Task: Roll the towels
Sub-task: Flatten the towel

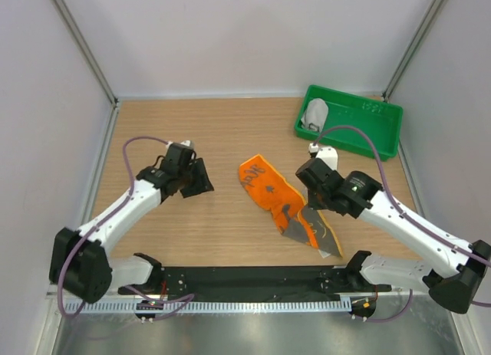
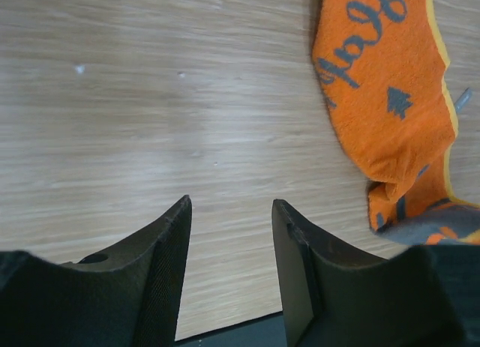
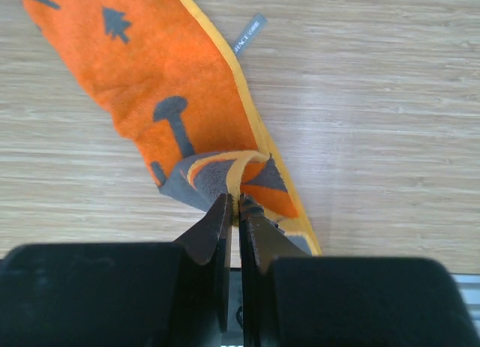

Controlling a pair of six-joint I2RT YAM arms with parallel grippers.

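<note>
The towel's far corner [image 1: 258, 157] lies free, outward, above and to the right of my left gripper in the top view, so next I cross over and descend onto it.
The orange and yellow patterned towel [image 1: 265, 185] lies diagonal on the wooden table, its near end folded over so the grey backing shows. My right gripper [image 3: 238, 206] is shut on the yellow hem of that folded end, holding it up well above the table [image 3: 172, 77]. In the top view the right gripper [image 1: 307, 209] holds the towel's near end. The left gripper [image 1: 198, 180] hovers open over bare wood to the left, nothing between its fingers [image 2: 171, 234]; the orange towel [image 2: 382, 85] is at its upper right. A light grey towel [image 1: 315, 113] sits rolled in the tray.
A green plastic tray [image 1: 360, 129] stands at the back right corner of the table. White walls with metal posts close in the table on three sides. A black rail runs along the near edge [image 1: 253, 278].
</note>
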